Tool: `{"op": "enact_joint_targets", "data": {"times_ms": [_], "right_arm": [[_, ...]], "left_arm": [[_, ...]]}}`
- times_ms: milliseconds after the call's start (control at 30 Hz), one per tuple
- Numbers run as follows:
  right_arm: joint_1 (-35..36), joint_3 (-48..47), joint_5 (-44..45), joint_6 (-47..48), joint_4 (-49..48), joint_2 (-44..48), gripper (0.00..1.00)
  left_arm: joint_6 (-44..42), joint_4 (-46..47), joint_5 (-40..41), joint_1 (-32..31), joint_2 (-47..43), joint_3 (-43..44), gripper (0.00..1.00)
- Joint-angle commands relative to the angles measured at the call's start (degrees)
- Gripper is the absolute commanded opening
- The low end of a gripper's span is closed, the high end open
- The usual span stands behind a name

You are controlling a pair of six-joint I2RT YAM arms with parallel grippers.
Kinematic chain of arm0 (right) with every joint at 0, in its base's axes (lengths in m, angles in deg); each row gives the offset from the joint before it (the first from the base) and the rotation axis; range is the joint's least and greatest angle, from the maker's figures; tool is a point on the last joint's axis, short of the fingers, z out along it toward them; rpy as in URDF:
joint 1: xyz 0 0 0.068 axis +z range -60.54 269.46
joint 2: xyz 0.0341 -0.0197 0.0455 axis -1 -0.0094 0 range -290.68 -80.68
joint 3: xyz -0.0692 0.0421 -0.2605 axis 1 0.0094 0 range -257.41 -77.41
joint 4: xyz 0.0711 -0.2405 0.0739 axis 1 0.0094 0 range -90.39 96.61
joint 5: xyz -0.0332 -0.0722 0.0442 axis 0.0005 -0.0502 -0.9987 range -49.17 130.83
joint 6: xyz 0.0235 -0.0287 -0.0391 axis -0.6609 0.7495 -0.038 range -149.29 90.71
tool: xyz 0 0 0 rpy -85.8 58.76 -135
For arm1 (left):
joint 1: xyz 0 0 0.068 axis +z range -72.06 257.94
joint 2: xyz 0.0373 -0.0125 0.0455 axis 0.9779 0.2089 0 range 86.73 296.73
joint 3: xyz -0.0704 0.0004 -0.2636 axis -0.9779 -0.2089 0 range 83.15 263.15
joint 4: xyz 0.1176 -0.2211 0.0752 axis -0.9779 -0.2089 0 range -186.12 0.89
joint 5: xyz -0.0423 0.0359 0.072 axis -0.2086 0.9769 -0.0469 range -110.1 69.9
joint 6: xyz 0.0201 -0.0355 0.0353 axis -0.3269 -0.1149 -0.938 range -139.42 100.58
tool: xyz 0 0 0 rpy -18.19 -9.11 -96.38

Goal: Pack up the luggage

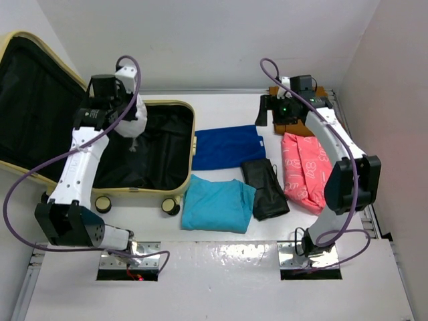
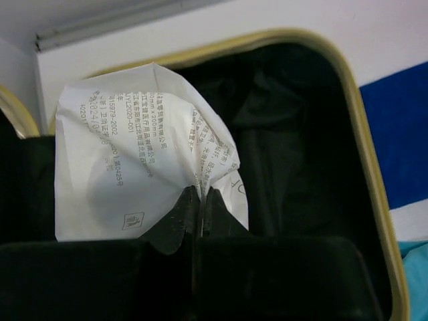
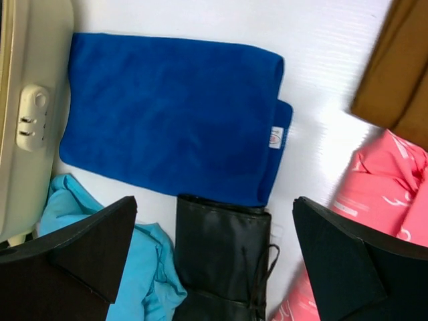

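Note:
The left gripper lowers the held bag into the luggage's far corner beside the propped lid next, since the luggage's black inside lies empty.
The pale yellow luggage lies open at the left, black lining up, lid propped against the wall. My left gripper is shut on a white printed plastic bag and holds it over the luggage's black inside. My right gripper is open and empty, high above the folded clothes. Under it lie a dark blue cloth, a black pouch, a light blue cloth and a pink patterned cloth.
A brown item sits at the back right under the right wrist. The clothes lie in a cluster right of the luggage: dark blue behind light blue and black, pink at the right. The luggage's wheels face the near edge.

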State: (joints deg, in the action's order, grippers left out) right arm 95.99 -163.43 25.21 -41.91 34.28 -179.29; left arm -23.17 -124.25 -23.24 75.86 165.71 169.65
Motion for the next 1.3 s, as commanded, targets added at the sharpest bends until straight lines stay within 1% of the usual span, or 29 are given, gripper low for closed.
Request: {"op": "enact_joint_targets", "data": {"times_ms": [0,100,133,233,333,467,633,733,833,967,1100,1167,1233,1267], "right_arm": [[1.9,-4.2,0.2,1.5,-1.3,-0.3,1.00],[3.1,-4.0,1.3,2.2,-1.3,-0.1,1.00],[3.2,-3.8,1.6,2.3,-1.2,0.1,1.00],[3.4,-2.4,2.3,2.8,-2.0,1.5,1.00],[3.4,-0.3,3.5,3.7,-2.1,2.5,1.00],[3.4,0.4,3.9,4.3,-2.0,3.2,1.00],[3.4,0.0,4.3,4.7,-1.8,3.0,1.00],[3.4,0.4,4.7,5.2,-1.7,3.3,1.00],[3.3,1.2,5.0,5.5,-1.8,3.5,1.00],[3.2,1.5,4.9,5.5,-1.7,3.7,1.00],[4.3,1.4,4.7,6.2,-1.5,3.6,1.00],[3.2,1.2,4.7,6.2,-1.8,3.4,1.00],[3.1,0.9,4.6,6.2,-1.7,3.2,1.00],[3.1,0.8,4.5,6.3,-1.5,2.9,1.00]], "left_arm": [[1.0,5.0,-4.3,2.9,-0.3,-4.8,0.00],[1.0,9.1,-4.3,4.1,2.0,-7.6,0.00],[1.0,10.0,-2.1,4.7,3.5,-8.1,0.00],[1.6,11.4,0.5,6.6,6.4,-8.3,0.00],[0.9,14.9,-0.2,8.8,9.3,-8.3,0.00],[0.4,18.1,-0.7,10.2,13.6,-6.3,0.00],[-0.2,20.9,-1.8,10.7,20.4,-5.2,0.00],[-0.7,22.7,-2.3,10.7,22.7,-5.2,0.00],[-0.7,26.9,-2.3,11.2,23.9,-7.5,0.00],[-0.2,28.1,-1.6,11.8,27.6,-7.3,0.00],[1.9,27.4,-1.6,13.1,28.9,-7.3,0.00],[2.5,29.3,-2.6,14.5,26.5,-7.3,0.00],[2.5,30.5,-3.1,14.5,26.0,-5.6,0.00],[2.5,30.5,-3.1,14.5,26.0,-3.4,0.00]]}}
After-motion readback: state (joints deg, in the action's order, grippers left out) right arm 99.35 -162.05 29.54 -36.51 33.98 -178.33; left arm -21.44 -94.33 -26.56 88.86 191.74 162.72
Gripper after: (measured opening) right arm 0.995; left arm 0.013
